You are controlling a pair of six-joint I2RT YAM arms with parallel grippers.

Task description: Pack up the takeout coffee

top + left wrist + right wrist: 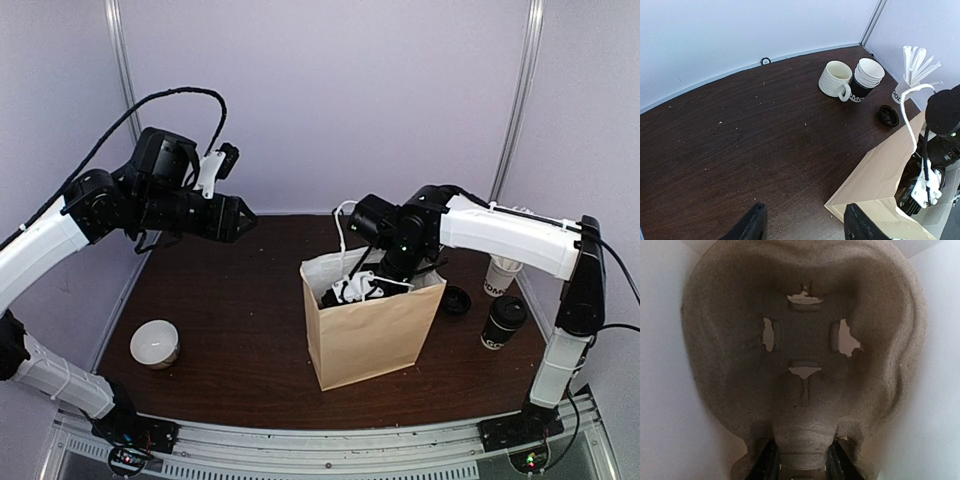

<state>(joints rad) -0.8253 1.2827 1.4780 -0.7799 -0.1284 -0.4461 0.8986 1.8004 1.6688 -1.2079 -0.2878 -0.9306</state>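
My right gripper goes down deeper into the brown paper bag (370, 335) next and releases the carrier's rib, since the grey carrier already sits between the bag's pale sides.
The takeout coffee (503, 322), a small cup with a black lid, stands on the table right of the brown paper bag (370, 335). My right gripper (365, 285) reaches down into the bag's open mouth. In the right wrist view its fingers (765, 462) are shut on a rib of a grey moulded pulp cup carrier (805, 340), which fills that view between the bag's pale walls. My left gripper (240, 218) hangs open and empty high over the table's left side. In the left wrist view, the bag's corner (880, 175) lies beyond the left gripper's (805, 225) right fingertip.
A loose black lid (457, 299) lies by the bag. A white paper cup holding white sticks (907, 85), a stack of paper cups (867, 77) and a white ceramic mug (835, 79) stand at the back right. A round white bowl-like object (155, 343) sits front left.
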